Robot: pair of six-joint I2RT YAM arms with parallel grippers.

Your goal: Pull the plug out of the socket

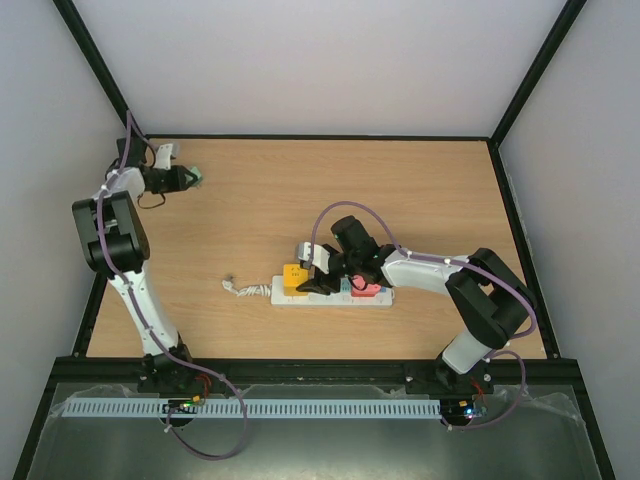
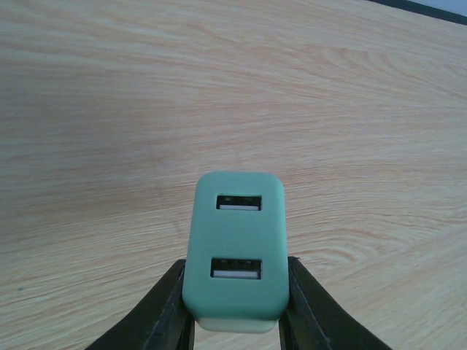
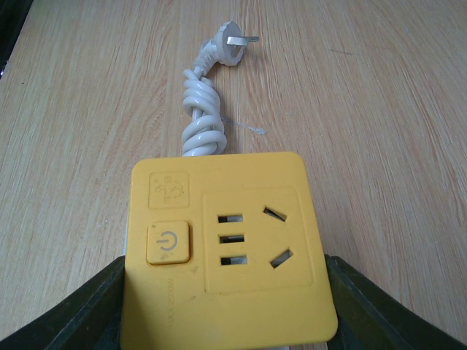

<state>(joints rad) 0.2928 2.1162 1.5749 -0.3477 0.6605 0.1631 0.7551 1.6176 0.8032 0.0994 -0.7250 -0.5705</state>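
My left gripper will next lower the mint-green USB plug (image 2: 235,248) onto the bare wood beneath it, clear of the socket, and release it.
The socket (image 1: 330,299) is a long white power strip lying at mid table, with a yellow face (image 1: 294,278) at its left end and blue and pink faces to the right. My right gripper (image 1: 310,283) is shut on its yellow end (image 3: 226,248), one finger (image 3: 80,313) on each side. My left gripper (image 1: 188,178) is at the far left back of the table, shut on a mint-green USB plug (image 2: 235,248) and holding it over bare wood, well away from the socket. The plug also shows in the top view (image 1: 199,175).
The strip's coiled white cord (image 3: 201,117) runs left and ends in a loose mains plug (image 3: 232,40); it also shows in the top view (image 1: 243,289). Black frame rails border the wooden table (image 1: 420,190) on all sides.
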